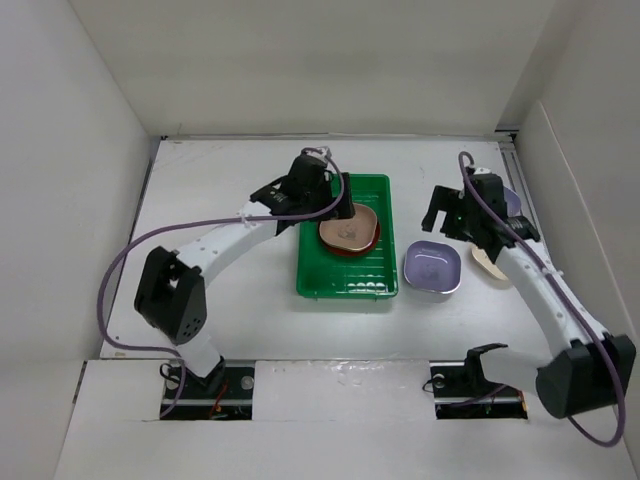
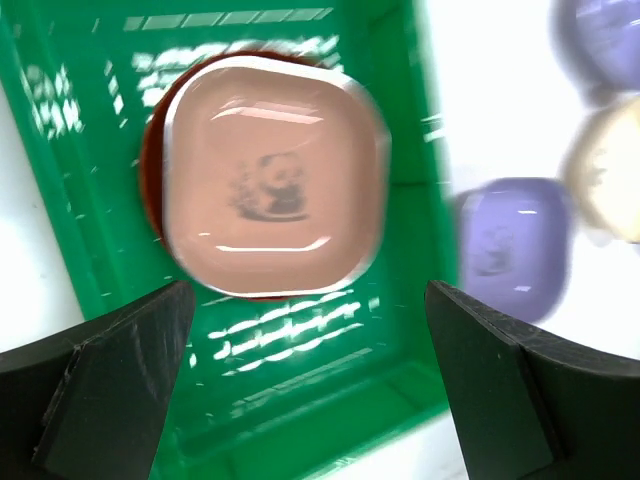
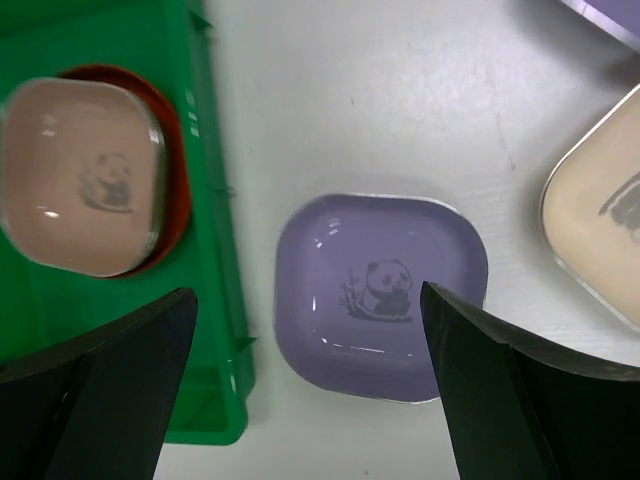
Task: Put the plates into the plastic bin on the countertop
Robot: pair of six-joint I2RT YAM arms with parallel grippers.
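Note:
I need to turn and lower my right gripper next to the lavender dish, to its rim's far corner (image 1: 412, 247) (image 3: 301, 215) beside the green bin, as the dish is still outside the bin.
The green plastic bin (image 1: 345, 280) lies on the white countertop (image 1: 220, 180). Inside it a pink-tan dish (image 1: 350, 230) rests on a red-brown plate (image 1: 343, 250). My left gripper (image 1: 338, 200) hangs open above the bin's far end; in the left wrist view (image 2: 308, 290) nothing is between its fingers and the pink-tan dish (image 2: 272, 180) lies below. Right of the bin sits a lavender dish (image 1: 432, 268). My right gripper (image 1: 445, 222) is open above it, and the lavender dish (image 3: 380, 290) shows between the fingers. A cream dish (image 1: 490, 265) lies further right.
A second lavender dish (image 1: 512, 203) sits behind the right arm near the right wall. White walls close in the left, back and right sides. The bin's right rim (image 3: 210, 250) stands close to the lavender dish.

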